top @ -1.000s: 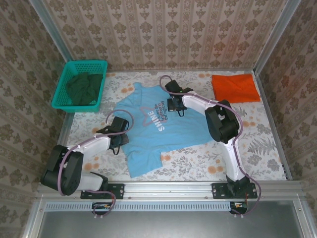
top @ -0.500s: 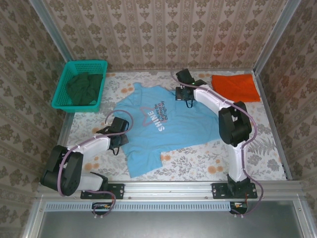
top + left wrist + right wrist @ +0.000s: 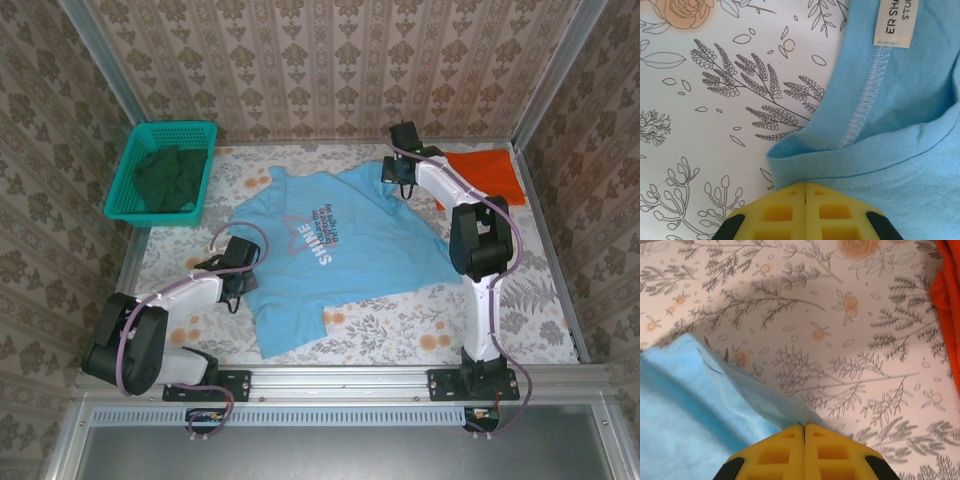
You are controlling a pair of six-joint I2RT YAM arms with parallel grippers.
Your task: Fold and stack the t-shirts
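Note:
The blue cloth beside the orange t-shirt point(image 3: 495, 172) lies creased, so my right gripper needs to pull the pinched corner outward and toward that t-shirt over the bare tabletop and release it.
The light-blue t-shirt point(image 3: 340, 250) lies spread over the middle of the floral table, its pink-outlined star and lettering facing up. At the shirt's near-left edge, my left gripper point(image 3: 236, 290) is shut on the ribbed collar point(image 3: 850, 160), close to the neck label point(image 3: 892, 22). The pads of my left gripper point(image 3: 805, 189) meet with the blue rib pinched between them. My right gripper point(image 3: 398, 182) is at the far right and shut on a thin edge of the same shirt point(image 3: 765, 405), lifted just off the table. The folded orange t-shirt point(image 3: 495, 172) lies beside it, partly behind the right arm.
A teal basket point(image 3: 175, 127) holding dark green cloth point(image 3: 168, 175) stands at the far left corner. The orange cloth's edge point(image 3: 947, 300) lies close to the right of my right gripper point(image 3: 804, 429). Metal rails and papered walls ring the table.
My right gripper has travelled to the far right with the shirt's edge, drawing the blue cloth out wider. My left gripper has closed on the collar without shifting.

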